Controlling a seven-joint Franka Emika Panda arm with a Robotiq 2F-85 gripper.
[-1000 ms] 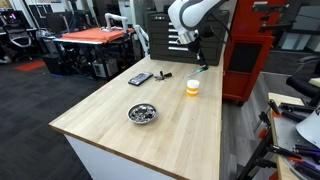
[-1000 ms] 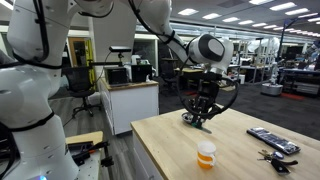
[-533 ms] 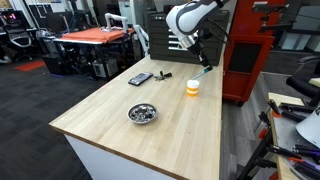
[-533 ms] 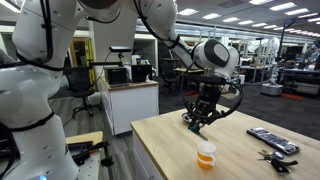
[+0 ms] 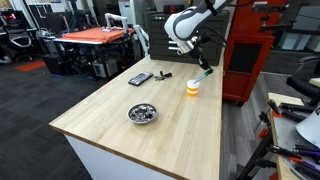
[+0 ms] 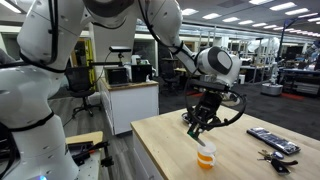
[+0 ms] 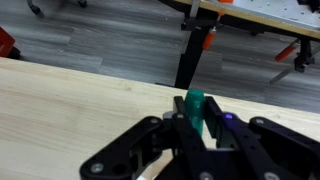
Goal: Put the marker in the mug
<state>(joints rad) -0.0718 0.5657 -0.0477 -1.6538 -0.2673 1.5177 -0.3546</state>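
The marker goes with my gripper toward the mug's open top (image 6: pixel 206 147) next and gets released there, since its lower end already hangs close by the mug's rim.
My gripper (image 7: pixel 196 112) is shut on the marker (image 7: pixel 194 106), whose green end sticks out between the fingers in the wrist view. In both exterior views the gripper (image 5: pixel 201 68) (image 6: pixel 200 127) holds the marker (image 5: pixel 204 72) above the table, close to the white and orange-yellow mug (image 5: pixel 193 88) (image 6: pixel 206 155). The mug stands upright on the wooden table (image 5: pixel 120 128) near its far edge. The mug shows only as a small white bit at the bottom edge of the wrist view.
A shiny metal bowl (image 5: pixel 143 114) sits in the middle of the table. A flat black slab (image 5: pixel 140 78) (image 6: pixel 272 141) and a small dark object (image 5: pixel 166 75) lie at the far side. A red cabinet (image 5: pixel 246 60) stands behind the table.
The gripper with the marker has moved along the table's far edge toward the mug and slightly lower. The mug, bowl and slab have not moved.
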